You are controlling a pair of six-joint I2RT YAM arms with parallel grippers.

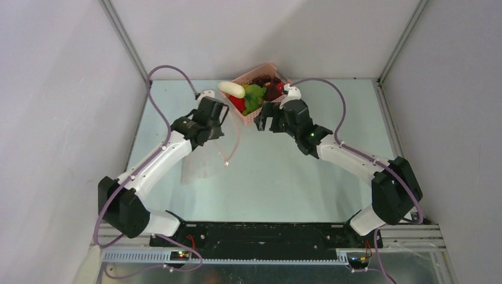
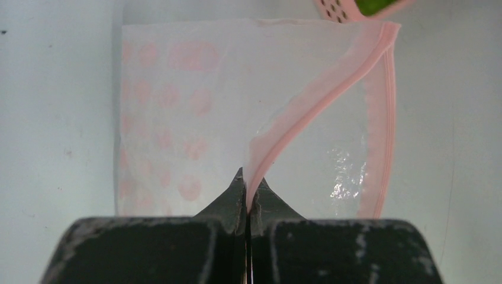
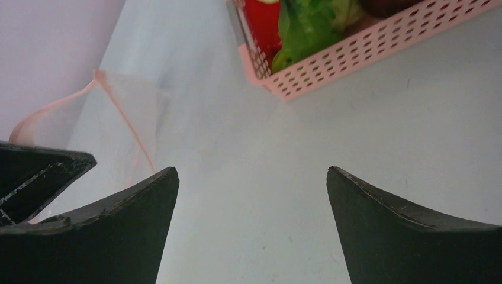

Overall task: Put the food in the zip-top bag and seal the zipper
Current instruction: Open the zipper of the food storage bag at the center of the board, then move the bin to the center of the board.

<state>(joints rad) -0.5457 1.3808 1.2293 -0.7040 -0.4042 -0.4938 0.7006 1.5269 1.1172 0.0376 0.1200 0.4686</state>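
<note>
The basket's rim corner away from the bag is on the outer side, so my right gripper needs to move outward and down onto it next, clear of the left gripper.
The zip-top bag [image 1: 200,164] hangs clear with pale-pink dots, its mouth gaping. In the left wrist view my left gripper [image 2: 247,188] is shut on the zipper [image 2: 314,102], the pink strip along the mouth of the bag [image 2: 177,112]. From above, the left gripper [image 1: 214,131] holds it above the table. The food lies in the pink basket [image 1: 260,74]: a white oblong piece [image 1: 232,89], a red piece [image 1: 238,104], a leafy green piece [image 1: 254,97] and a dark maroon piece [image 1: 273,90]. My right gripper [image 1: 267,124] is open and empty just in front of the basket, jaws wide [image 3: 253,177].
The basket [image 3: 367,44] stands at the back middle against the wall. The right wrist view shows the bag [image 3: 136,112] and the left gripper's finger [image 3: 35,177] at its left. White enclosure walls bound the table on three sides.
</note>
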